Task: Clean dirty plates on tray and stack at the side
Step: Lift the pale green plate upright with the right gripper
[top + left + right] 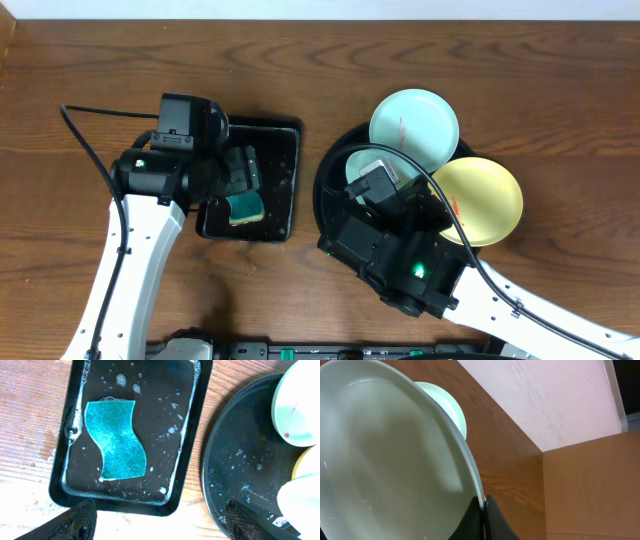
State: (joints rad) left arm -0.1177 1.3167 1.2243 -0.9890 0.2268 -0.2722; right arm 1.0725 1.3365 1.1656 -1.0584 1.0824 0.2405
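My right gripper holds a plate and will move to its right in the overhead view, past the yellow plate, to lower and release it on the bare wood.
My right gripper (484, 502) is shut on the rim of a pale blue-white plate (385, 460), held tilted over the round black tray (330, 170). In the overhead view only its edge (360, 163) shows beside the gripper (378, 182). A second pale blue plate (415, 128), with a small red smear, leans on the tray's far rim. The pale yellow plate (482, 200) lies on the tray's right side. My left gripper (160, 522) is open and empty above the rectangular black tray. The round tray (240, 460) looks wet.
A smaller rectangular black tray (285, 135) with soapy water holds a teal sponge (117, 440), also visible from overhead (245, 208). A cardboard box (590, 485) stands beyond the table edge. The left arm's cable (85, 145) runs over the table's left side.
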